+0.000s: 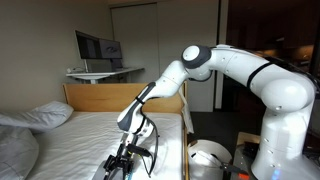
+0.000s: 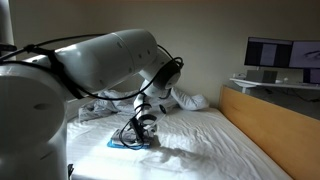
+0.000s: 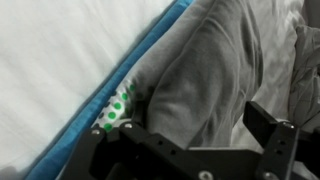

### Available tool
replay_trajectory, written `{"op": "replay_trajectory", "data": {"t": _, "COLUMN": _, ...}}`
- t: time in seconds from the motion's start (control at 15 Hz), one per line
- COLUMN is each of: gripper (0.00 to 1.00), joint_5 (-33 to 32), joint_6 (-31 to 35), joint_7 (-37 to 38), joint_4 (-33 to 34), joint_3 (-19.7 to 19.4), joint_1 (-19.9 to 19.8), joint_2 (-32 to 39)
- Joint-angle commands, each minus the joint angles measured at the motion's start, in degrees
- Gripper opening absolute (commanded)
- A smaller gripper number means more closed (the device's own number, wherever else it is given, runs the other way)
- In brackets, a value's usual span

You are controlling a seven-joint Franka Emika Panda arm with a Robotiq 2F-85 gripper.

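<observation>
I should keep my gripper low over the flat piece and close its fingers on the grey fold (image 1: 126, 171) (image 3: 194, 106).
My gripper (image 3: 185, 140) hangs low over the bed, its two black fingers wide apart on either side of a rumpled grey cloth (image 3: 205, 65). The cloth lies partly on a flat piece with a blue edge and green dots (image 3: 118, 108), which rests on the white sheet (image 3: 60, 60). In both exterior views the gripper (image 1: 122, 160) (image 2: 136, 140) points down at the mattress near its edge, just above the blue piece (image 2: 122, 147). The fingers look open, with the grey cloth between them. I cannot tell whether they touch it.
The bed has a wooden end board (image 1: 100, 95) (image 2: 270, 110). A white pillow (image 1: 40, 115) and grey bedding (image 1: 12, 150) lie on it. A desk with a monitor (image 1: 97, 47) (image 2: 280, 52) stands behind. A white rounded object (image 1: 208, 155) sits beside the bed near the robot base.
</observation>
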Motion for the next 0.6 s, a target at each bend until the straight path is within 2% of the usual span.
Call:
{"op": "replay_trajectory", "data": {"t": 0.0, "gripper": 1.00, "joint_5": 1.50, "joint_6": 2.98, "joint_7": -2.48, "joint_4": -0.41, "joint_3": 1.72, "joint_1": -0.78, "joint_2": -0.32}}
{"op": "replay_trajectory", "data": {"t": 0.2, "gripper": 1.00, "joint_5": -0.13, "joint_6": 3.15, "joint_7": -3.05, "joint_4": -0.69, "joint_3": 1.59, "joint_1": -0.47, "joint_2": -0.43}}
{"op": "replay_trajectory", "data": {"t": 0.27, "gripper": 0.75, "joint_5": -1.23, "joint_6": 2.51, "joint_7": -3.28, "joint_4": -0.94, "joint_3": 0.60, "joint_1": 0.24, "joint_2": -0.93}}
{"op": "replay_trajectory", "data": {"t": 0.33, "gripper": 0.74, "joint_5": -2.59, "joint_6": 1.40, "joint_7": -3.31, "joint_4": -1.05, "joint_3": -0.67, "joint_1": 1.12, "joint_2": -1.45}}
{"op": "replay_trajectory", "data": {"t": 0.53, "gripper": 0.54, "joint_5": -4.50, "joint_6": -0.49, "joint_7": -3.66, "joint_4": -1.10, "joint_3": -1.80, "joint_1": 1.43, "joint_2": -1.49}}
